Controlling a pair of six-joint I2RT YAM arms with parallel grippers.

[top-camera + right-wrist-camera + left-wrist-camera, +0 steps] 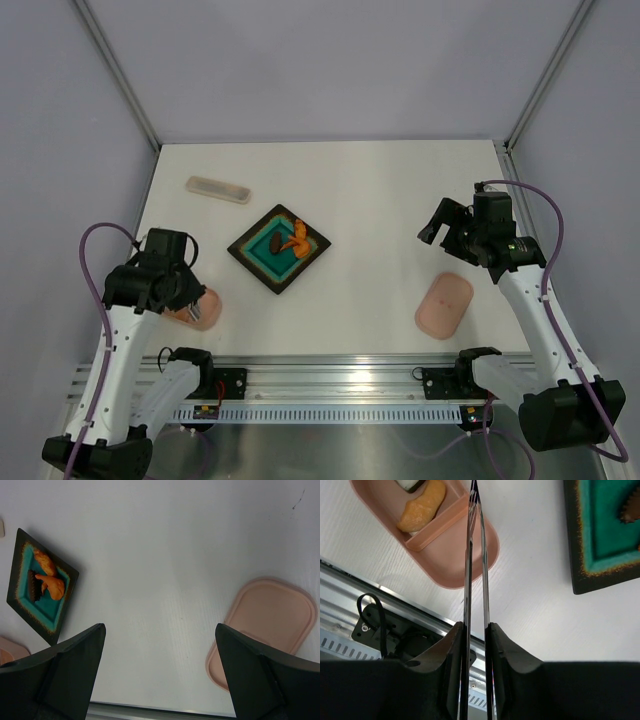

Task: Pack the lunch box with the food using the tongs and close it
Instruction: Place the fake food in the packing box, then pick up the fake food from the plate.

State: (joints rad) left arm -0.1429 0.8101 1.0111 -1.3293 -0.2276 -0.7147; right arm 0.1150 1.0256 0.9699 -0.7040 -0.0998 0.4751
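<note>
Orange shrimp-like pieces are on the dark tray. Next I need to raise my left gripper off the lunch box, swing the tongs over the pieces, then go down and open.
The slim silver tongs run up the middle of the left wrist view, with my left gripper shut on both arms. Their tips are squeezed together over the far rim of the pink lunch box. The box holds a tan-orange food piece and a white-and-dark piece. From above, my left gripper partly covers the lunch box. More food lies on the dark tray: orange shrimp-like pieces and a brown lump. My right gripper is open over bare table, behind the pink lid.
A long pale translucent case lies at the back left. The lid lies near the front edge on the right. The metal rail runs along the near edge, close under the lunch box. The dark tray shows at the right wrist view's left.
</note>
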